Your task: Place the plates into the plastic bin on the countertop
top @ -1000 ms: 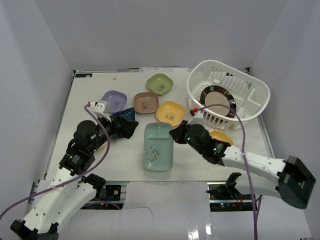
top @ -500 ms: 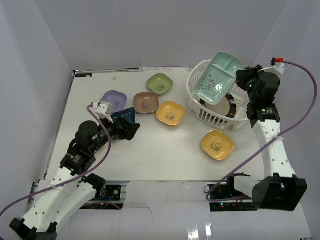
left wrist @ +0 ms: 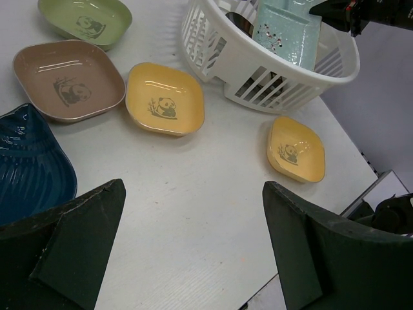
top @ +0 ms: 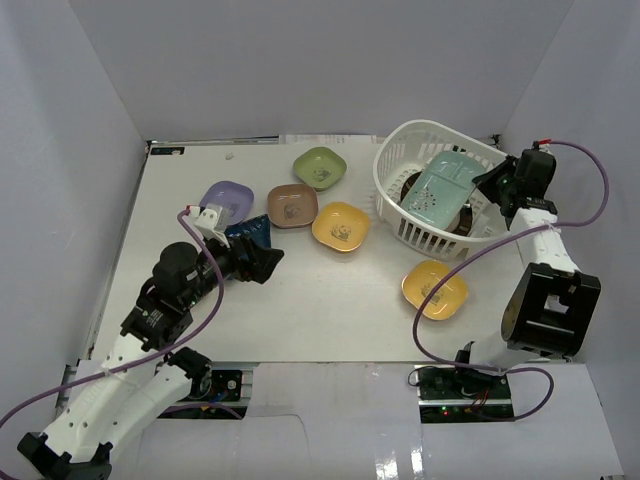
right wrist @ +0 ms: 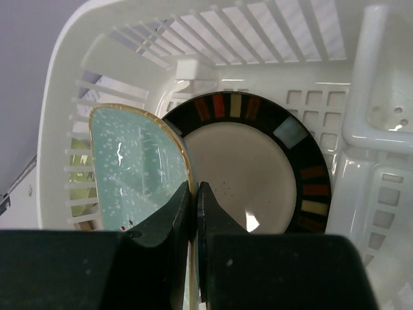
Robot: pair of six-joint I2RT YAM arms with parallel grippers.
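Note:
My right gripper needs to lower the tray (top: 438, 187) deeper into the bin next, onto the round dark-rimmed plate, and let go of the tray's rim, because the tray hangs tilted above that plate.
The pale teal divided tray (top: 438, 187) leans inside the white plastic bin (top: 392, 165), over the round dark-rimmed plate (top: 463, 218). My right gripper (top: 484, 186) is shut on the tray's rim; the right wrist view shows its fingers pinching the tray's edge (right wrist: 132, 171) above the round plate (right wrist: 248, 174). On the countertop (top: 330, 290) lie the green (top: 320, 167), brown (top: 292, 205), yellow (top: 340, 225), orange (top: 434, 288) and lavender (top: 227, 199) dishes. My left gripper (top: 264, 262) is open and empty above the countertop, near the lavender dish.
A dark blue ribbed dish (top: 256, 229) lies right by my left gripper, also in the left wrist view (left wrist: 29, 165). Pale grey walls enclose the countertop on three sides. The bin (left wrist: 271, 74) stands at the back right corner.
My right arm lifted the teal tray from the front middle of the countertop, swung it over the bin and lowered it inside. The left arm barely moved.

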